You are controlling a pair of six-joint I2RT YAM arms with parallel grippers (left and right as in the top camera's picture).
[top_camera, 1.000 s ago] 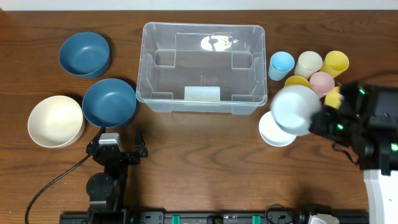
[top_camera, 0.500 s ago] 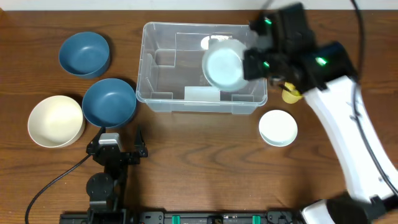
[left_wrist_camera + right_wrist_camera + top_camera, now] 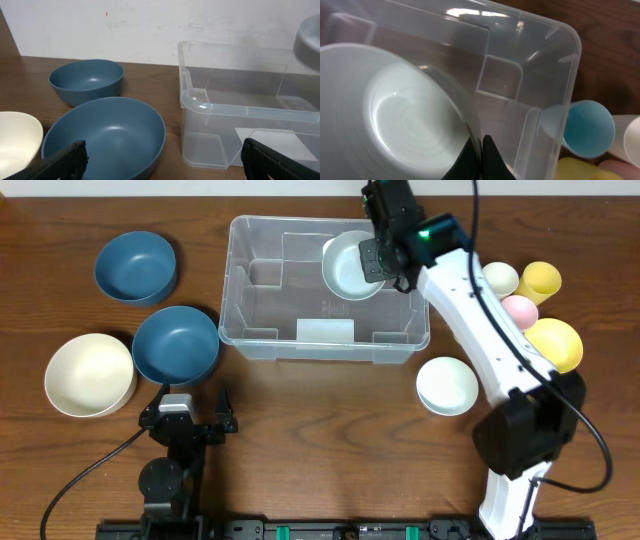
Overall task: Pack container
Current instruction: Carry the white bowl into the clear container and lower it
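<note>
I will next lower my right gripper to put the pale white-green bowl (image 3: 350, 268) on the bottom of the container, which is below the gripper and bare, and then let go of the bowl's rim.
The clear plastic container (image 3: 250, 330) stands at the table's back middle; it also shows in the left wrist view (image 3: 240, 112) and the right wrist view (image 3: 560, 55). My right gripper (image 3: 378, 262) is shut on the rim of a pale white-green bowl (image 3: 350, 268) and holds it above the container's back right part; the fingers (image 3: 481, 150) pinch the bowl's (image 3: 405, 120) rim. My left gripper (image 3: 190, 418) is open and empty at the front left, its fingers (image 3: 160, 160) spread before a blue bowl (image 3: 107, 137).
A second blue bowl (image 3: 136, 266) is at the back left, the nearer blue bowl (image 3: 176, 345) and a cream bowl (image 3: 89, 374) below it. A white bowl (image 3: 447, 386) sits right of the container. Cream (image 3: 499, 277), pink (image 3: 518, 310) and yellow (image 3: 541, 279) cups and a yellow bowl (image 3: 556, 343) stand at the right.
My right arm carried the pale bowl from the table's right side up and left over the container, and is still lowering it toward the back right part. The left arm has not moved.
</note>
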